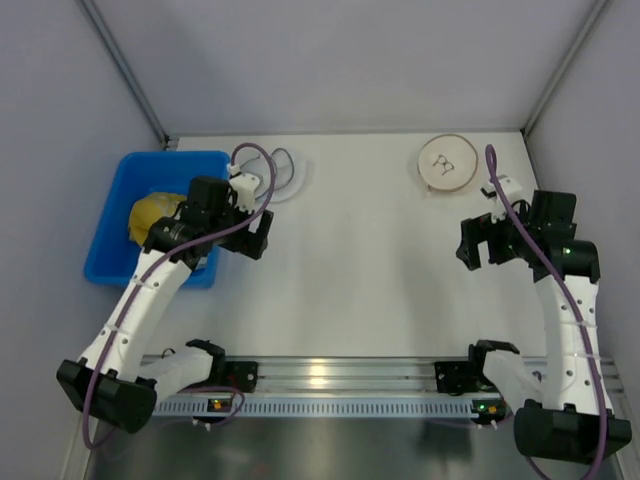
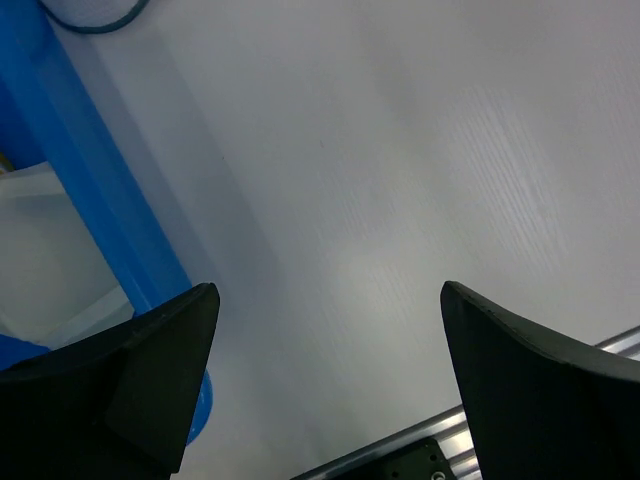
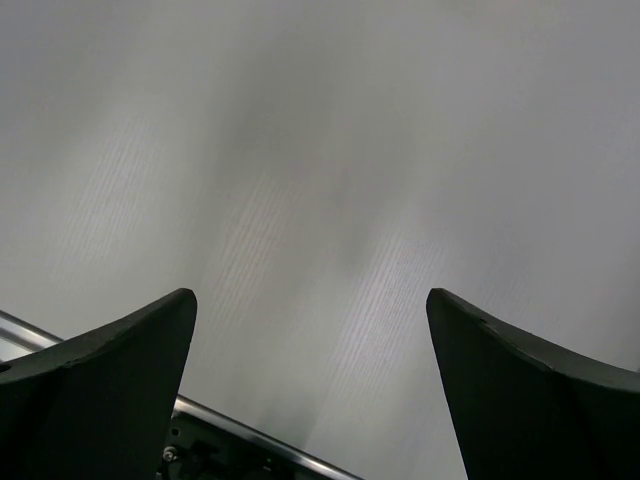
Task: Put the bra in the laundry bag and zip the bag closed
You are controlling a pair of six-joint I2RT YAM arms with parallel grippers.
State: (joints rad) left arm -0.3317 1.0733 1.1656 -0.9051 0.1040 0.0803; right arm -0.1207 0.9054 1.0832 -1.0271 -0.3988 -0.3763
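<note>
My left gripper's open fingers are still above bare table. I should next move this gripper outward and lower it onto the near end of the laundry bag's rim [image 1: 265, 191] [image 2: 136, 13].
The laundry bag [image 1: 283, 176], a round white mesh pouch with a dark rim, lies flat at the back left of the table, partly behind my left arm's cable. Its rim also shows in the left wrist view, laundry bag [image 2: 88, 10]. My left gripper [image 1: 255, 232] [image 2: 330, 290] hangs open over bare table just in front of it, beside the blue bin [image 1: 125, 170]. On the right, my right gripper [image 1: 482, 247] [image 3: 311, 295] is open over bare table. I cannot make out the bra; a pale patch [image 2: 45, 250] shows inside the bin, unclear what it is.
A yellow cloth lump [image 1: 152, 215] sits in the blue bin [image 2: 110, 190] at the left edge. A white disc with a tan rim [image 1: 448, 162] lies at the back right. A metal rail [image 1: 330, 378] runs along the near edge. Grey walls enclose the table.
</note>
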